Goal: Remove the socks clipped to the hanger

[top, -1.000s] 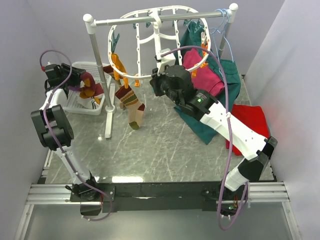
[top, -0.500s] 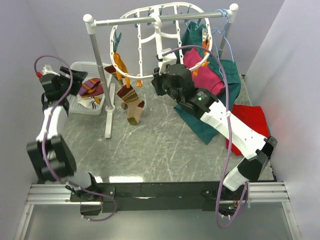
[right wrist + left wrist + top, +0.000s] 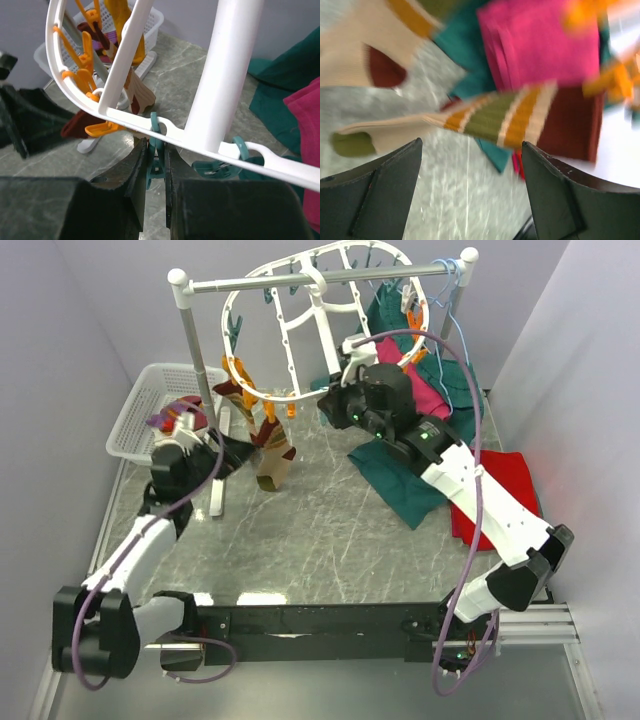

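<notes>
The striped sock hangs free below its clip, to the right in the top view. My left gripper should move that way next, onto the sock's striped middle part (image 3: 276,450) (image 3: 484,117).
The white oval hanger (image 3: 318,300) hangs tilted from the rack's bar, with orange and teal clips round its rim. A striped sock (image 3: 272,452) and a maroon and mustard one (image 3: 230,390) hang from its lower left rim. My right gripper (image 3: 336,406) is shut on a teal clip (image 3: 158,159) under the hanger rim (image 3: 150,125). My left gripper (image 3: 240,450) is open and empty, just left of the hanging socks. In the blurred left wrist view, a striped sock (image 3: 520,117) and a cream one (image 3: 365,65) hang ahead of my left gripper (image 3: 470,150).
A white basket (image 3: 135,415) stands at the back left, with a sock (image 3: 180,418) at its right edge. The white pole rack (image 3: 195,360) has its foot by my left gripper. Magenta (image 3: 410,390), dark green (image 3: 400,480) and red (image 3: 500,485) clothes lie at the right.
My left arm has swung from the basket down and right to the hanging socks, its gripper now empty. My right gripper has shifted slightly right, tilting the hanger.
</notes>
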